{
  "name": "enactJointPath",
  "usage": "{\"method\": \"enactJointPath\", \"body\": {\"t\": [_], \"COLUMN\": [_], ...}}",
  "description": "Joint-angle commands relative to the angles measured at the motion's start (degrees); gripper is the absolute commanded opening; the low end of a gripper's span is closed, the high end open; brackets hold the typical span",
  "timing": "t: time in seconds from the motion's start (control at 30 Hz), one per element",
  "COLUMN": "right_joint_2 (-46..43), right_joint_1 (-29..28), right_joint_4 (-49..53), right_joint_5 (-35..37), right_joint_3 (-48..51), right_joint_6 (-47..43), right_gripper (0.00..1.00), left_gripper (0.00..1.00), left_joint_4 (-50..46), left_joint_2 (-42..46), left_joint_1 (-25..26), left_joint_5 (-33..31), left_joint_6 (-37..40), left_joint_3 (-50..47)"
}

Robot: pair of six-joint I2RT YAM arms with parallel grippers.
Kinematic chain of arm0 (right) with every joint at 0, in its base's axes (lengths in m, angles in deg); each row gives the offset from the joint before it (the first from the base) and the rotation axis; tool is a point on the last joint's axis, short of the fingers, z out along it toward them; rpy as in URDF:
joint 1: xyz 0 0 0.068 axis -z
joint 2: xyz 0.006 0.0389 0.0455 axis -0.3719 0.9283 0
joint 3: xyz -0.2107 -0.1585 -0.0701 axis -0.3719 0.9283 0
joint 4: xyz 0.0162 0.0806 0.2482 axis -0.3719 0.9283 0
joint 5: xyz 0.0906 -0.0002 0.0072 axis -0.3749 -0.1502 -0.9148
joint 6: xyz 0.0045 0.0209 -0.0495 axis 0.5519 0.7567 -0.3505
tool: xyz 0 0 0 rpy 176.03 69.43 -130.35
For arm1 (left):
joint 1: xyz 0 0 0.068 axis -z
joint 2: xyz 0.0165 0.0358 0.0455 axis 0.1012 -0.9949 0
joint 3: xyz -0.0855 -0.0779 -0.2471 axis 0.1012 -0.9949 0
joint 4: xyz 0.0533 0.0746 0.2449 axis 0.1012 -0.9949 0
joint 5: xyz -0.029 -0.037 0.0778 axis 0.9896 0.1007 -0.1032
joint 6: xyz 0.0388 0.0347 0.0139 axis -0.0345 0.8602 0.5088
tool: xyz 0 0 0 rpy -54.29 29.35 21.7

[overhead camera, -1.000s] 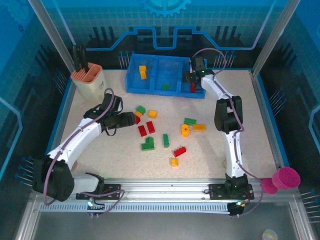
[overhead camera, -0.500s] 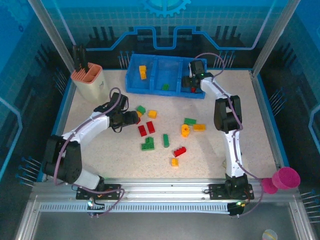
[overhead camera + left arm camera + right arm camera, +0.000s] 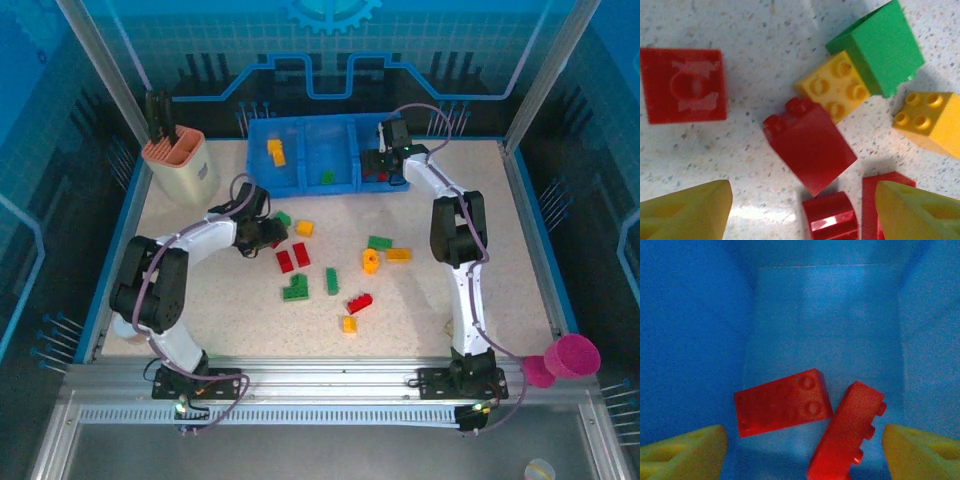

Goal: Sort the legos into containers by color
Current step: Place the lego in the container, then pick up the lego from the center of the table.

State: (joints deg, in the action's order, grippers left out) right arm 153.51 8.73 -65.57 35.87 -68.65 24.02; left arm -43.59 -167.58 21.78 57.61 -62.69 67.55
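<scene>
The red brick beside the yellow one lies below and just ahead of my left gripper, so next my left gripper will lower forward and close its fingers on that red brick.
The blue tray (image 3: 262, 181) stands at the back of the table. Its left container holds yellow legos (image 3: 275, 152), the middle one a green lego (image 3: 327, 177), the right one red legos (image 3: 378, 176). My right gripper (image 3: 382, 163) hangs open inside the right container (image 3: 690, 340), over two loose red bricks (image 3: 782, 402) (image 3: 847, 432), gripping neither. My left gripper (image 3: 272, 238) is open low over the table. A red brick (image 3: 810, 145) lies just ahead of its jaws and a small red piece (image 3: 830, 217) between them. Nearby lie a yellow brick (image 3: 835, 87) and a green brick (image 3: 880, 47).
Loose legos are scattered mid-table: red (image 3: 301, 254), a green L-shape (image 3: 295, 289), green (image 3: 332, 281), yellow (image 3: 371, 261), orange (image 3: 399, 254), red (image 3: 359, 302), yellow (image 3: 349, 324). A beige holder (image 3: 178, 160) stands back left, a pink cup (image 3: 576, 354) beyond the front right corner.
My left gripper has swung right and closer to the red bricks. The right gripper's jaws have widened in the right container. The tray sits slightly further left.
</scene>
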Motion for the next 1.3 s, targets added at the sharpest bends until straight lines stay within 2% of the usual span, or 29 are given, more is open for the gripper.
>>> {"method": "enactJointPath", "body": {"t": [0.0,0.17,0.4,0.57,0.67,0.83,1.27], "right_joint_2": [-4.44,-7.15,-7.97,-9.21,-11.33,-14.07,-17.16], "right_joint_1": [-1.06,-1.06,-1.49,-1.66,-1.83,-1.88,-2.44], "right_joint_4": [-1.35,-2.49,-1.48,-2.75,-3.84,-4.42,-7.07], "right_joint_5": [-3.6,-4.51,-5.23,-5.74,-6.06,-7.11,-10.1], "right_joint_3": [1.05,2.89,1.92,4.0,6.49,10.02,18.01], "right_joint_6": [-2.38,-1.96,-0.89,-0.4,-0.29,-0.73,0.6], "right_gripper": [0.84,0.81,0.6,0.52,0.52,0.52,0.52], "left_gripper": [0.76,0.76,0.72,0.67,0.64,0.65,0.66], "left_joint_4": [1.18,0.55,-0.71,-1.98,-2.74,-4.76,-3.12], "left_joint_2": [-1.88,-4.47,-7.32,-8.55,-8.81,-8.79,-11.67], "left_joint_1": [0.63,1.34,2.48,2.58,2.49,2.4,2.4], "left_joint_5": [-0.12,-0.12,-0.52,-1.56,-2.95,-6.37,-8.03], "left_joint_6": [-1.8,-2.07,-2.62,-2.17,-1.62,-0.9,-2.58], "left_joint_3": [2.88,4.9,5.51,5.14,5.19,6.28,8.53]}}
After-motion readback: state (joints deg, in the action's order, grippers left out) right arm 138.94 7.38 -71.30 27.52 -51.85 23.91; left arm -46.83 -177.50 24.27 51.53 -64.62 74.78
